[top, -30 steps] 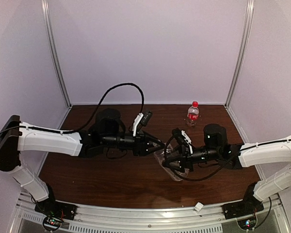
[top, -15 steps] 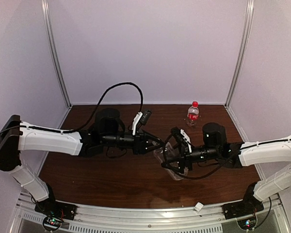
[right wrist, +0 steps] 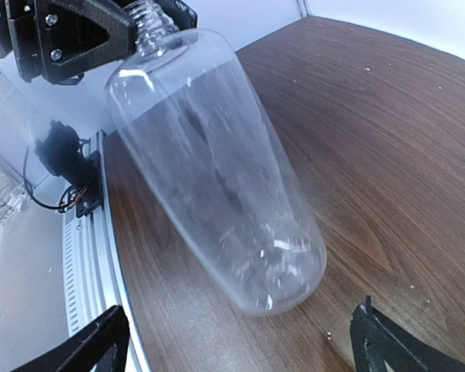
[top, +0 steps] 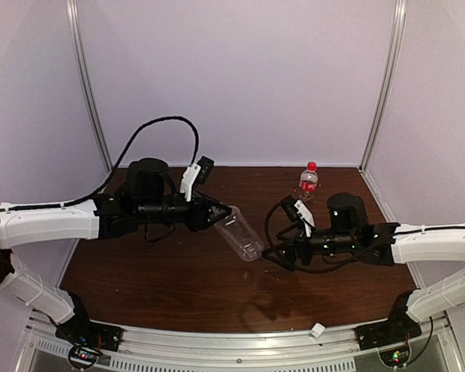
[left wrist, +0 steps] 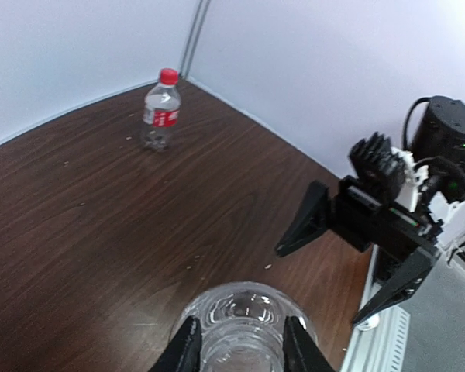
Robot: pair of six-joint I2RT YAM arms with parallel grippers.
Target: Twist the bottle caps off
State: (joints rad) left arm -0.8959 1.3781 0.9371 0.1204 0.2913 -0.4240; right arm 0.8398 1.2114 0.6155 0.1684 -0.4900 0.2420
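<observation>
I will lower my left gripper to the left in the top view next, so that the tilted bottle comes upright. Then I will release the bottle on the bare tabletop below that gripper.
A plain clear bottle point(top: 242, 233) hangs tilted over the table, its base toward the right arm. My left gripper point(top: 219, 215) is shut on its neck. In the left wrist view the bottle point(left wrist: 248, 314) sits between the fingers of that gripper point(left wrist: 242, 349). In the right wrist view the bottle point(right wrist: 217, 170) fills the middle, and its threaded neck point(right wrist: 149, 14) sits in the left gripper point(right wrist: 85, 39). My right gripper point(top: 275, 236) stands open just short of the bottle's base, touching nothing; its own view shows the same gripper point(right wrist: 236, 341) wide apart. The red-labelled bottle point(top: 308, 184) stands upright with its red cap point(top: 311, 165) on.
The red-labelled bottle point(left wrist: 160, 108) stands near the back right corner by the white walls and a metal post point(top: 380, 85). A small white piece point(top: 318, 330) lies on the front rail. Dark wooden tabletop point(top: 163, 271) lies below both arms.
The right gripper has opened, let go of the plain bottle and drawn back right. The left arm has pulled back to the left, carrying the bottle by its neck.
</observation>
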